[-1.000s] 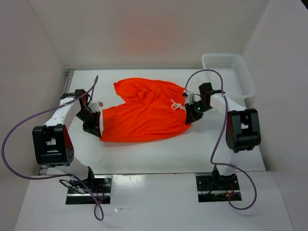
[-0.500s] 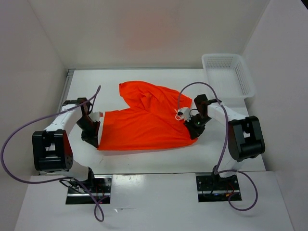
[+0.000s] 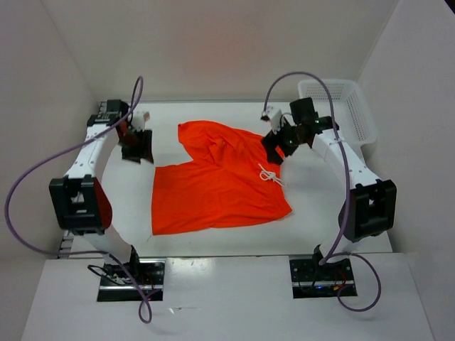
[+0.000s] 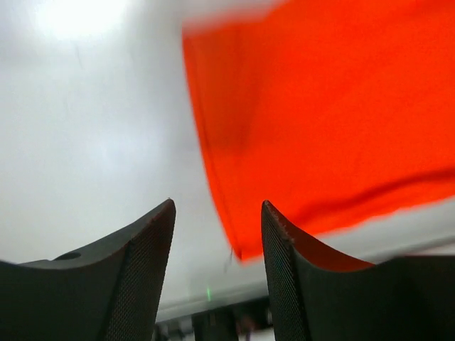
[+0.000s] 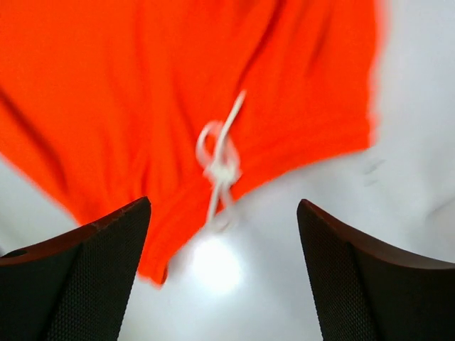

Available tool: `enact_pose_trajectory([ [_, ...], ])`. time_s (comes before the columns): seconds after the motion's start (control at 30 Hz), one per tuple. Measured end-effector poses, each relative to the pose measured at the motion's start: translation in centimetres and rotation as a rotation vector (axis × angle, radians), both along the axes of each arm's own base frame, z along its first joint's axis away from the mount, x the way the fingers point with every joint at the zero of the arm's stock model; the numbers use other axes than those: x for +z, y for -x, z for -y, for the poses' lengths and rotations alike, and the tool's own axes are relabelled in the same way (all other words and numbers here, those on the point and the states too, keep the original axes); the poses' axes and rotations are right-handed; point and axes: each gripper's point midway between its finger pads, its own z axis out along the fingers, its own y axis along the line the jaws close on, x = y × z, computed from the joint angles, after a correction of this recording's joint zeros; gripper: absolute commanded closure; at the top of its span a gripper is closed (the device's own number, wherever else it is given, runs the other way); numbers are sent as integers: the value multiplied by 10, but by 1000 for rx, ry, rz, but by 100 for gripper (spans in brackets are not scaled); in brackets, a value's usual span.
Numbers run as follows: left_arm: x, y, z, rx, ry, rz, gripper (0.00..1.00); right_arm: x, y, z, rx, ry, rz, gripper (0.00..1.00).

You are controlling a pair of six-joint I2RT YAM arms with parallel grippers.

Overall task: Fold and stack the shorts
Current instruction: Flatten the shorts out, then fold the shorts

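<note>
My right gripper lowers its open fingers outward next and pinches the waistband's far corner [image 5: 359, 139], past the drawstring knot, since that corner lies below and outward of it.
The bright orange shorts [image 3: 213, 186] lie spread on the white table, one leg reaching toward the far side. Their white drawstring [image 3: 269, 174] rests near the right edge. My left gripper [image 3: 138, 148] hangs open off the shorts' far left, apart from the cloth. In the left wrist view the gripper [image 4: 217, 206] has nothing between its fingers, and the shorts [image 4: 327, 114] lie below and ahead. My right gripper [image 3: 273, 150] stands open over the far right part of the shorts. In the right wrist view the gripper [image 5: 224, 202] is wide open and empty above the drawstring [image 5: 222, 167].
A white mesh basket [image 3: 359, 114] stands at the far right corner of the table [image 3: 334, 213]. White walls close in the table on the left, back and right. Purple cables loop above both arms.
Both grippers have opened and let go of the shorts, then lifted and swung toward the far side. The shorts have dropped flat, lying nearer the front than before.
</note>
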Motion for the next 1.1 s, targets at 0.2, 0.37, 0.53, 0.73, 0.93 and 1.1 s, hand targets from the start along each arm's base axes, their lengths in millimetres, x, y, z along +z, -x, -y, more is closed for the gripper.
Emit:
enact_pose_trajectory([
  [0.2,-8,-154,38,-113,39,237,39,41,-99,-21,-189,-123,201,29],
  [0.37,-58,-219,62,-157,44,255,38,-23,-143,-13,-372,-61,137,44],
  [0.53,-57,-279,74,-168,5,390,30,-58,-155,2,-472,10,109,51],
  [0.73,-54,-309,84,-173,-19,477,23,-65,-159,18,-531,41,132,36],
  [0.93,-97,-301,94,-188,-31,395,45,-92,-151,32,-531,90,88,35],
  [1.1,-101,-297,102,-204,-19,381,98,-114,-142,30,-482,95,31,66],
])
